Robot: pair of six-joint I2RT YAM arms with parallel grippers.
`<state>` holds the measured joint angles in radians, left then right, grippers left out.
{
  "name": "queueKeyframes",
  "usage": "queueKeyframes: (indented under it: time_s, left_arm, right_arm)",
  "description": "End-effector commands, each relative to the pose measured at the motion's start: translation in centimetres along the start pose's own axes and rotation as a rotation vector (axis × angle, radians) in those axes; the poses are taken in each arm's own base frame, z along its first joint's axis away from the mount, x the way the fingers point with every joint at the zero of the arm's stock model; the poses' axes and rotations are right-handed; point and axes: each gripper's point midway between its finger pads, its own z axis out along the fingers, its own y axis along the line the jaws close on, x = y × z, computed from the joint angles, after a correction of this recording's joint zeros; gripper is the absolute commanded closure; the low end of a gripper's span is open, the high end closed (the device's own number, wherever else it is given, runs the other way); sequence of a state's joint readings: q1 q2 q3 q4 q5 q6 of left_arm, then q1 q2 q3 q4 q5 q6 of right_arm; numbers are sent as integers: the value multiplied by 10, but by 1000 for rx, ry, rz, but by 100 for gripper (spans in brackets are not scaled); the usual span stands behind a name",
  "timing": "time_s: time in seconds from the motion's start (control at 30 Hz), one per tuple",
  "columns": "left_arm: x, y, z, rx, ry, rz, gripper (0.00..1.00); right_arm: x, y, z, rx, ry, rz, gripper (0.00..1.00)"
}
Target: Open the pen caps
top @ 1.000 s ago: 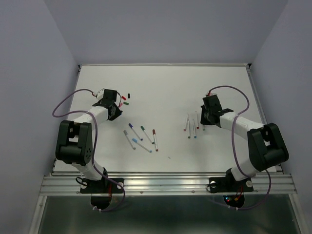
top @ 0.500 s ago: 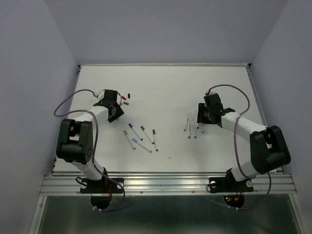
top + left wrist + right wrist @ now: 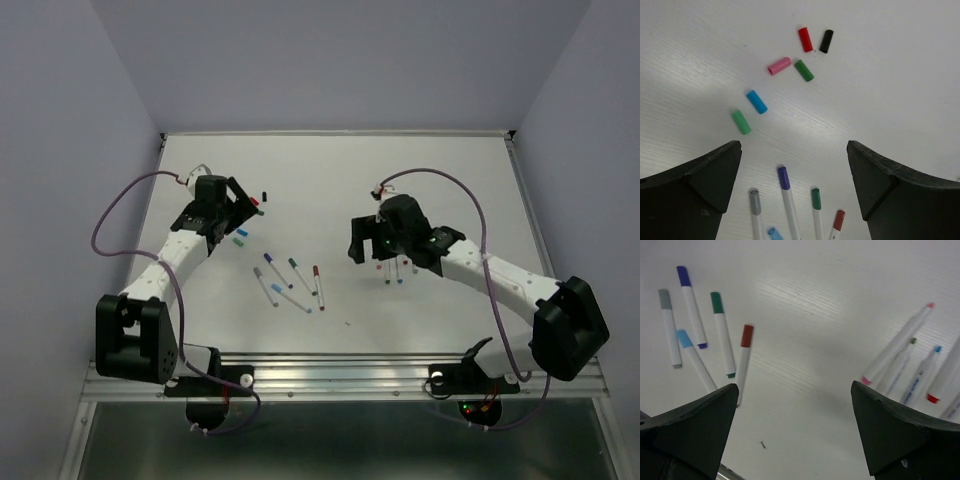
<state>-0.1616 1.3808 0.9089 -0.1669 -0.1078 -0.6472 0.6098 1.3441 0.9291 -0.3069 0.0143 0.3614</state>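
The white body of the reddish-brown-capped pen lies nearest, so my right gripper will lower toward the fan of pens and onto it next.
Several loose pen caps lie beyond my left gripper (image 3: 794,146): red (image 3: 805,39), black (image 3: 826,41), pink (image 3: 779,65), dark green (image 3: 804,70), blue (image 3: 756,101) and light green (image 3: 741,122). Capped pens (image 3: 290,280) lie in a fan mid-table; the purple-capped one (image 3: 784,178) is just under the left jaws. Uncapped white pens (image 3: 897,345) with pink, green, blue and red tips lie at the right of the right wrist view. My left gripper (image 3: 240,218) is open and holds nothing. My right gripper (image 3: 357,245) hovers open and empty between the two pen groups.
The white table (image 3: 330,170) ends in a metal rail (image 3: 340,375) at the near edge. Purple cables (image 3: 120,205) loop off both arms. A tiny dark speck (image 3: 762,444) lies on the table under the right gripper.
Both grippers have gone from shut to wide open. The right arm has swung left, off the uncapped pens toward the table's middle. The left arm has lifted and stretched out.
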Motion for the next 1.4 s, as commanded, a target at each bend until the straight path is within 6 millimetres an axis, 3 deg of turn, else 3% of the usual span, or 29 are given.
queueKeyframes:
  time_s: [0.0, 0.1, 0.23, 0.53, 0.67, 0.87, 1.1, 1.13, 1.2, 1.3, 1.37]
  left_arm:
    - [-19, -12, -32, 80, -72, -4, 1]
    - [-30, -15, -54, 112, -126, -18, 1]
    - [-32, -14, -64, 127, -146, -25, 1]
    - [-27, -16, -63, 147, -131, -20, 1]
    - [-24, -16, -61, 152, -121, -17, 1]
    - [-23, -15, -63, 156, -129, -15, 1]
    - [-23, -16, -63, 158, -128, -16, 1]
    - [-24, -17, -63, 161, -129, -18, 1]
    - [-24, -17, -63, 162, -128, -19, 1]
    - [-24, -18, -63, 167, -126, -21, 1]
    - [-24, -18, -62, 167, -124, -19, 1]
  right_arm:
    - [11, 42, 16, 9, 29, -50, 0]
    - [23, 52, 32, 110, 57, -92, 0]
    - [36, 68, 50, 163, 85, -134, 0]
    - [58, 85, 81, 190, 141, -173, 0]
    - [68, 80, 91, 236, 168, -186, 0]
    - [89, 78, 90, 278, 208, -222, 4]
    - [130, 77, 72, 228, 314, -157, 30]
    - [137, 74, 67, 226, 326, -132, 39]
    - [144, 78, 63, 200, 336, -112, 46]
    - [151, 71, 60, 208, 347, -111, 67]
    - [155, 69, 61, 216, 356, -121, 76]
